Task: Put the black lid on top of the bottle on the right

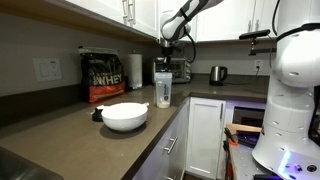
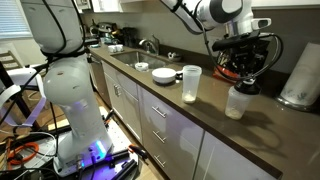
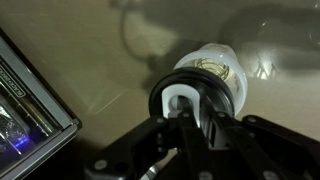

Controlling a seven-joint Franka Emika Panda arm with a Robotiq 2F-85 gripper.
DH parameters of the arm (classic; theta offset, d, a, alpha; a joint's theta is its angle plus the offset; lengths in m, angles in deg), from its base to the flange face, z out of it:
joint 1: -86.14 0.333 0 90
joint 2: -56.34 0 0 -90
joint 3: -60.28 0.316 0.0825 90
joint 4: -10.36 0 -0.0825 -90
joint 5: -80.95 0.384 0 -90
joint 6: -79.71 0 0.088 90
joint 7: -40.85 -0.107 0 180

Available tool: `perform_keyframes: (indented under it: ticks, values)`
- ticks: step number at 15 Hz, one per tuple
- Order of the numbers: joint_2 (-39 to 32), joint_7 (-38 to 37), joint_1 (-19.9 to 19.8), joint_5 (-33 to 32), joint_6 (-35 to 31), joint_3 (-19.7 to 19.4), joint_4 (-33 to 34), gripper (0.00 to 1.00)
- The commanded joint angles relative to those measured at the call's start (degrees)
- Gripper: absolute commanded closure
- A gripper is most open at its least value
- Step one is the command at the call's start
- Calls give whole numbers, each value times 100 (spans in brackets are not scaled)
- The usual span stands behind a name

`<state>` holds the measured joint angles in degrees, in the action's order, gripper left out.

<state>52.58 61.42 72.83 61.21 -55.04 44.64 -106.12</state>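
Note:
Next, my gripper will ease right in the wrist view and down to release the lid on the bottle's opening (image 2: pixel 237 92) (image 3: pixel 225 64), which lies below it, uncovered on that side.
The translucent whitish shaker bottle (image 1: pixel 163 95) stands upright on the grey counter; it also shows in an exterior view (image 2: pixel 237 103). My gripper (image 1: pixel 163 66) hangs straight above it, shut on the black lid (image 3: pixel 157 100), which has a white loop. In the wrist view the gripper (image 3: pixel 186 118) holds the lid over the bottle's open mouth (image 3: pixel 222 68). In an exterior view (image 2: pixel 243 82) the lid (image 2: pixel 243 89) sits at the bottle's top; I cannot tell whether it rests on the rim.
A second translucent bottle (image 2: pixel 191 84) stands near the first. A white bowl (image 1: pixel 124 116) sits near the counter's front edge, with a small dark object (image 1: pixel 97 114) beside it. A black protein bag (image 1: pixel 104 77), a paper towel roll (image 1: pixel 135 70) and a kettle (image 1: pixel 217 73) stand at the back.

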Motion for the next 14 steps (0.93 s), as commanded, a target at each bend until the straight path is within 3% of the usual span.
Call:
perform_keyframes:
  ticks: [1,14]
  values:
    - [278,-183,8,-88,109,96,-180,95]
    - [540,-371,-25,-196,27,136,-549,95]
